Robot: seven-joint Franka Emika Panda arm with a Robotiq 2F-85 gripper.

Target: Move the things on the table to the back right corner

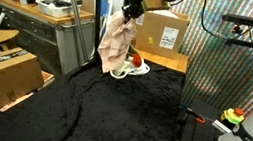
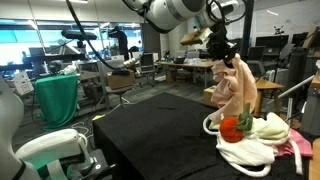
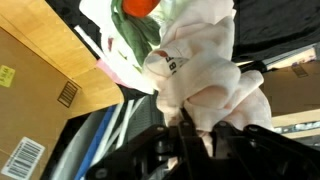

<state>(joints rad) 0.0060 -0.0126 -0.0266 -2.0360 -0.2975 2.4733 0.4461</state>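
The large peach cloth still hangs in the air, so next the robot's gripper will lower it across the white cloths of the pile and release it.
My gripper is shut on the large peach cloth, which hangs from it in the air above the pile; it also shows in an exterior view and covers the middle of the wrist view, with the jaws pinching its top. Below it on the black table lie the white cloths, the white rope, the small red round object and a bit of pink cloth. The red object also shows in an exterior view and in the wrist view.
Brown cardboard boxes stand behind the pile and beside the table's edge. A grey metal workbench stands beyond. A patterned screen borders one side. A stand draped with a green cloth is off the table.
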